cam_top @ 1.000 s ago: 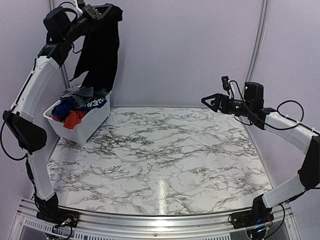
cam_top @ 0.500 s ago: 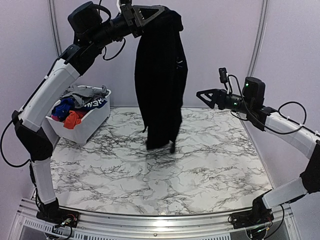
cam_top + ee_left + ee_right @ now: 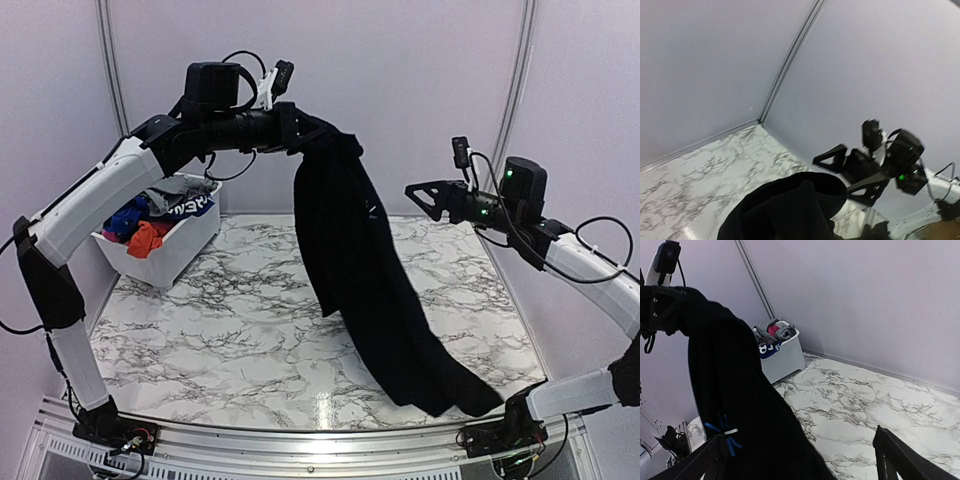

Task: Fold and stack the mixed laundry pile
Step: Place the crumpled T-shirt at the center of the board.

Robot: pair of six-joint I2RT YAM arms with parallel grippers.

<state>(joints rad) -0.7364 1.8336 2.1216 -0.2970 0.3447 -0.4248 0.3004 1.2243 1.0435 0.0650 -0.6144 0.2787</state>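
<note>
My left gripper moves down toward the open middle of the tabletop below it next and releases the large black garment (image 3: 375, 280) where clear marble has room.
My left gripper (image 3: 318, 137) is shut on the large black garment (image 3: 375, 280), held high above the table's middle. The garment hangs in a long slant, its tail reaching the front right edge. In the left wrist view the black cloth (image 3: 790, 210) hides my fingers. In the right wrist view the garment (image 3: 735, 405) fills the left side. My right gripper (image 3: 415, 198) is open and empty in the air to the right of the garment, its fingers (image 3: 890, 455) wide apart. The rest of the laundry pile (image 3: 150, 215), with grey, blue and orange-red pieces, lies in the basket.
The white plastic basket (image 3: 185, 248) stands at the table's back left corner and also shows in the right wrist view (image 3: 785, 360). The marble table (image 3: 250, 330) is walled at the back and both sides. My right gripper also shows in the left wrist view (image 3: 840, 160).
My left arm has swung right and lower with the black garment. The garment's tail has flung out toward the front right. My right gripper has shifted only slightly.
</note>
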